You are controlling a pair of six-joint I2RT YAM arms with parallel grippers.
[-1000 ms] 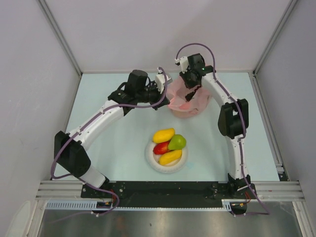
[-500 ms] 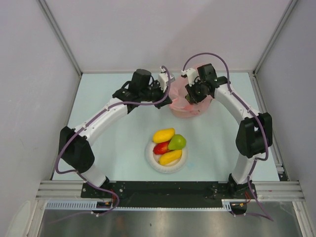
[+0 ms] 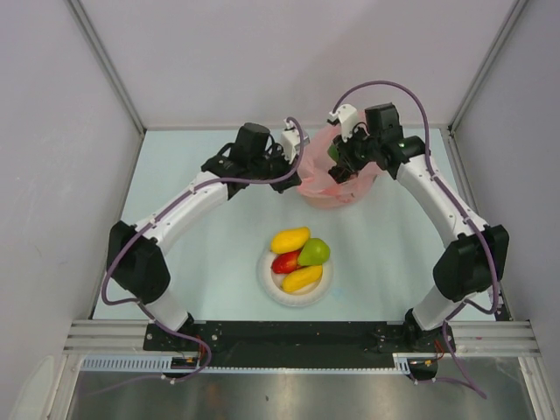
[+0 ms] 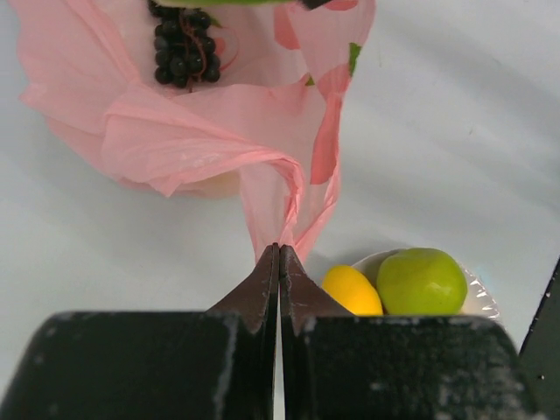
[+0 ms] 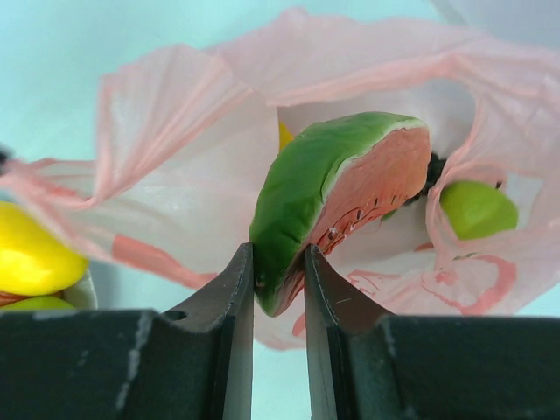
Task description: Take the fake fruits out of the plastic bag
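Observation:
I should next move my right gripper's watermelon slice back and left in the top view and release it at the bowl's bare side (image 3: 272,283), which has room.
The pink plastic bag (image 3: 325,185) sits at the table's back centre. My left gripper (image 3: 296,160) is shut on its twisted handle (image 4: 289,206) and holds the bag's mouth up. My right gripper (image 3: 339,163) is shut on the watermelon slice (image 5: 341,192), green rind to the left, and holds it just above the bag's opening (image 5: 175,157). Inside the bag lie the dark grape bunch (image 4: 182,52), a green pear (image 5: 477,208) and a yellow piece (image 5: 284,134). A yellow-orange mango (image 3: 290,239), a red mango (image 3: 285,262), a green pear (image 3: 314,252) and a yellow fruit (image 3: 302,278) lie in the white bowl (image 3: 266,282).
The white bowl stands at the table's centre front, in front of the bag. Grey walls enclose the table on the left, back and right. Both arms arch over the table's back half, with their bases at the near edge.
My right gripper has risen out of the bag with the watermelon slice, and the right arm has swung outward to the right. The left gripper has kept its hold on the bag's handle.

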